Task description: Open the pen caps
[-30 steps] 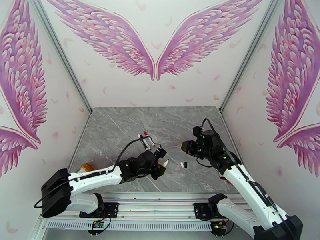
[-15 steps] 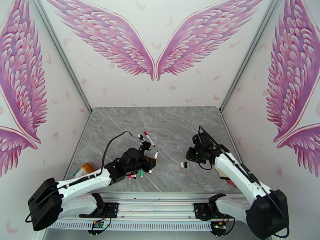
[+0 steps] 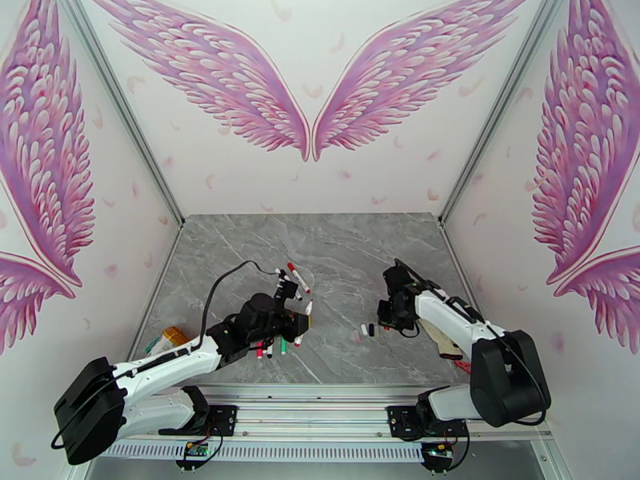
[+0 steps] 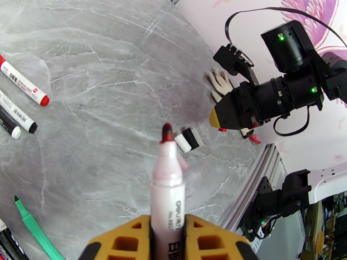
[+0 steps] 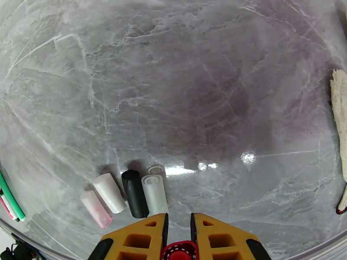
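Note:
I should bring my right gripper down next to the clear cap and let go of the red cap there, because the other loose caps already lie together there.
In the left wrist view my left gripper (image 4: pixel 167 230) is shut on a white-barrelled pen (image 4: pixel 167 196) whose red tip (image 4: pixel 166 133) is bare. It hovers left of centre (image 3: pixel 308 311). My right gripper (image 5: pixel 178 239) is shut on a red cap (image 5: pixel 178 251) and hangs low over the table (image 3: pixel 386 315). Just left of it lie several loose caps: pinkish (image 5: pixel 95 209), white (image 5: pixel 110 192), black (image 5: pixel 134 193) and clear (image 5: pixel 155 193). Capped pens with red (image 4: pixel 24 81) and black ends (image 4: pixel 17 113) lie farther back. A green pen (image 4: pixel 32 219) and others (image 3: pixel 284 344) lie by the left arm.
A white glove-like thing (image 5: pixel 340 100) lies right of the caps, under the right arm (image 3: pixel 438 334). An orange-yellow object (image 3: pixel 170 339) sits at the table's left edge. The metal rail (image 3: pixel 320 398) runs along the near edge.
The left gripper drew back to the left with the uncapped pen, then held still. The right gripper came down and a little to the right, toward the near edge, to just above the table beside the loose caps.

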